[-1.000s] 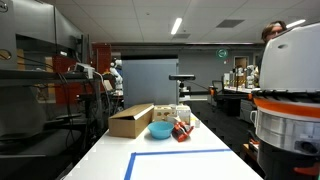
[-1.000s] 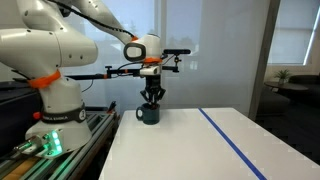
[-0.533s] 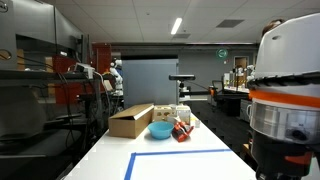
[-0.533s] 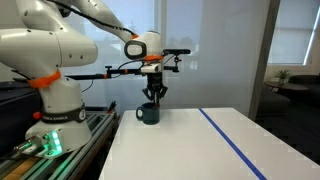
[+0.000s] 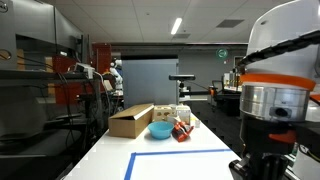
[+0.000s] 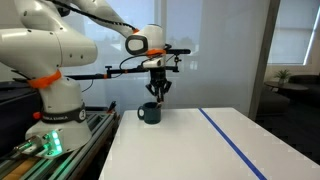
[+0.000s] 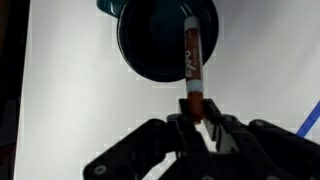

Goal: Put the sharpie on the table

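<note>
I will next move my gripper clear of the mug's opening toward the blue tape, lower it and release, because the bare table between mug [image 6: 149, 113] and blue tape is outward of and below my gripper.
My gripper [image 7: 196, 115] is shut on the sharpie [image 7: 190, 62], a red-and-white marker that points away from the jaws over the open mouth of a dark teal mug [image 7: 165, 35]. In an exterior view the gripper [image 6: 157, 95] hangs just above the mug [image 6: 149, 113], which stands near the far left end of the white table [image 6: 200, 150]. The sharpie shows there as a small red-and-white stick between the fingertips at the mug's mouth. In an exterior view [image 5: 265, 110] the arm's mostly white body fills the right side, above the table's blue tape outline [image 5: 180, 152].
At the table's far end stand a cardboard box [image 5: 130, 120], a blue bowl [image 5: 160, 130] and small red items [image 5: 182, 131]. A blue tape line [image 6: 232, 143] runs along the tabletop. The robot base [image 6: 55, 110] stands beside the table's edge.
My gripper has risen up out of the mug, still holding the sharpie. In the other exterior view the arm's body has moved further into the frame.
</note>
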Available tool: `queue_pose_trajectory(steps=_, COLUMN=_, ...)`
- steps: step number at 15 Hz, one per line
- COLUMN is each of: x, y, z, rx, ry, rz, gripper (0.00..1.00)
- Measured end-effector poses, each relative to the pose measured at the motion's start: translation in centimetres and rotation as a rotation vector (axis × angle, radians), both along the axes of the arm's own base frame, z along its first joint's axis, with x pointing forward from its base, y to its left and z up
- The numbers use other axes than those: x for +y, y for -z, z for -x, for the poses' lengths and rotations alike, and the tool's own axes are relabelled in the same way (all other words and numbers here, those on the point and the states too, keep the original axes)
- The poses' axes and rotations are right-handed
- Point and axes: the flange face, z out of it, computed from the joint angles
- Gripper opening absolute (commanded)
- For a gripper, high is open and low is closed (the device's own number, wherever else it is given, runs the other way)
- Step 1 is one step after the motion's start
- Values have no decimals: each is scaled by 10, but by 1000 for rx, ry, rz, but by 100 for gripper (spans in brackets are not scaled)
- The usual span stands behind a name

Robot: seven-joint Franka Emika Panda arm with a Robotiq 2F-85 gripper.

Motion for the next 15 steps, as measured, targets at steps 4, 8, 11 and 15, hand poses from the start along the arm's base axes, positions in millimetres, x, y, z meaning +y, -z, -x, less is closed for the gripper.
queue_pose_trajectory(steps=4, x=-6, y=-12, z=-5, rx=-21, ry=7, rz=-3, gripper=5)
queue_pose_trajectory(steps=8, x=-9, y=-29, z=-10, rx=-38, ry=17, rz=40, gripper=5)
queue_pose_trajectory(steps=11, x=-8, y=-41, z=-12, rx=-55, ry=35, rz=61, gripper=5)
queue_pose_trajectory(steps=15, x=-8, y=-54, z=-23, rx=-92, ry=77, rz=78, gripper=5)
